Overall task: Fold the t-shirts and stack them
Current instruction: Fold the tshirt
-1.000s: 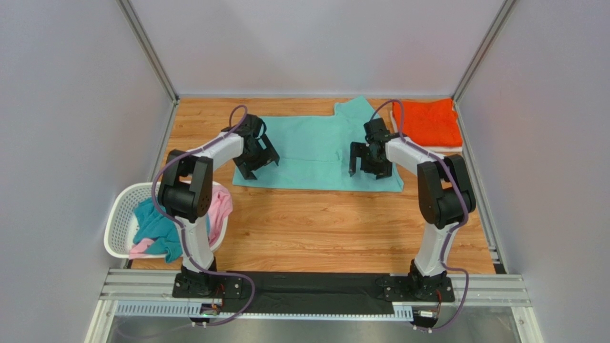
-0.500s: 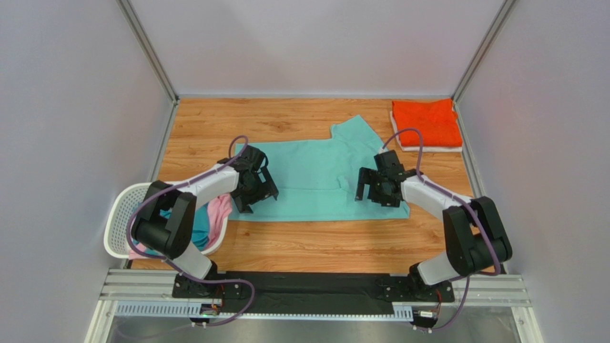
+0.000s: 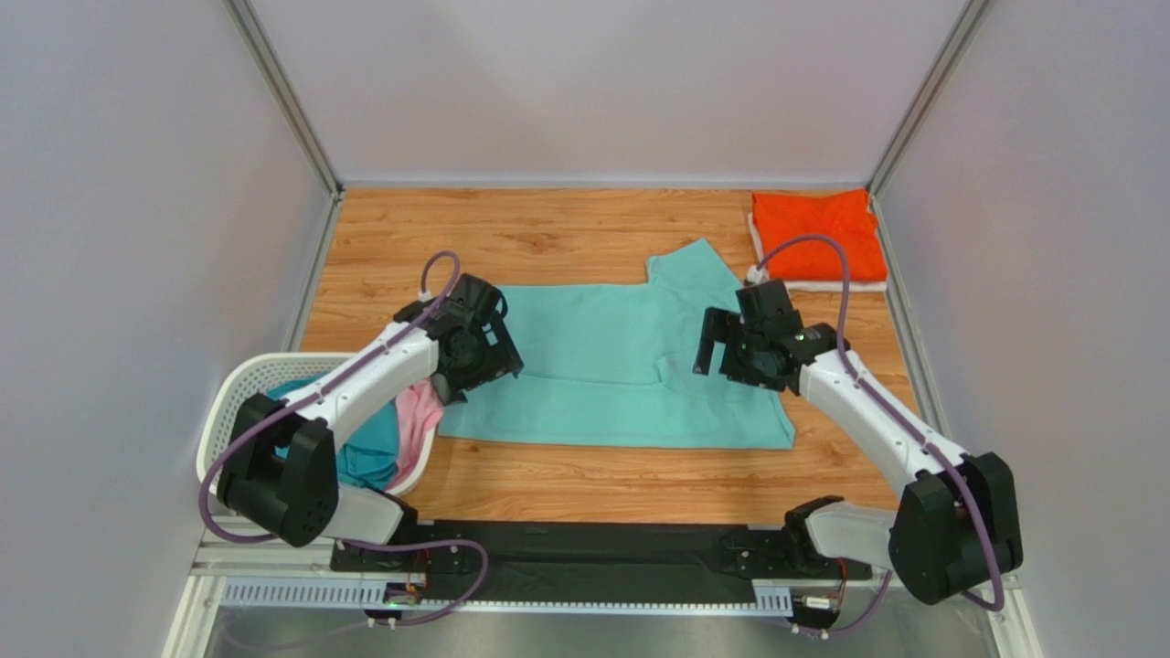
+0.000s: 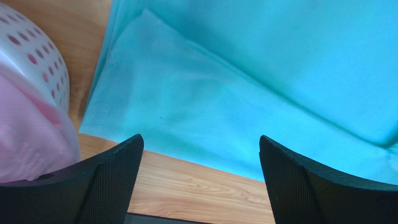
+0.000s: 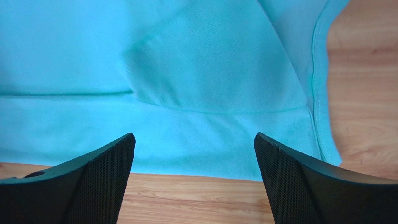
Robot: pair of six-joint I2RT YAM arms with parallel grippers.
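Note:
Next, my left gripper moves outward and then down onto the basket-side end of the shirt's far edge, because its open fingers hover short of it.
A mint-teal t-shirt (image 3: 618, 363) lies spread flat on the wooden table, one sleeve (image 3: 694, 267) pointing to the far side. My left gripper (image 3: 474, 359) hovers open over the shirt's left end, and in its wrist view the shirt's near left corner (image 4: 187, 102) lies beyond the empty jaws (image 4: 201, 154). My right gripper (image 3: 735, 359) hovers open over the right end; its wrist view shows the shirt's near hem (image 5: 201, 140) past its empty jaws (image 5: 194, 154). A folded orange t-shirt (image 3: 820, 236) rests on a white one (image 3: 824, 285) at the far right.
A white laundry basket (image 3: 227, 411) stands at the near left, partly under the left arm, holding a teal-blue shirt (image 3: 364, 446) and a pink shirt (image 3: 419, 411). Its holed wall (image 4: 37, 60) and the pink cloth (image 4: 28, 135) show in the left wrist view. Grey walls enclose three sides.
Both grippers have come toward the near edge, staying open and dragging the shirt under their fingertips before lifting off it. The mint-teal shirt has slid nearer along with them, and the orange stack has stayed in place.

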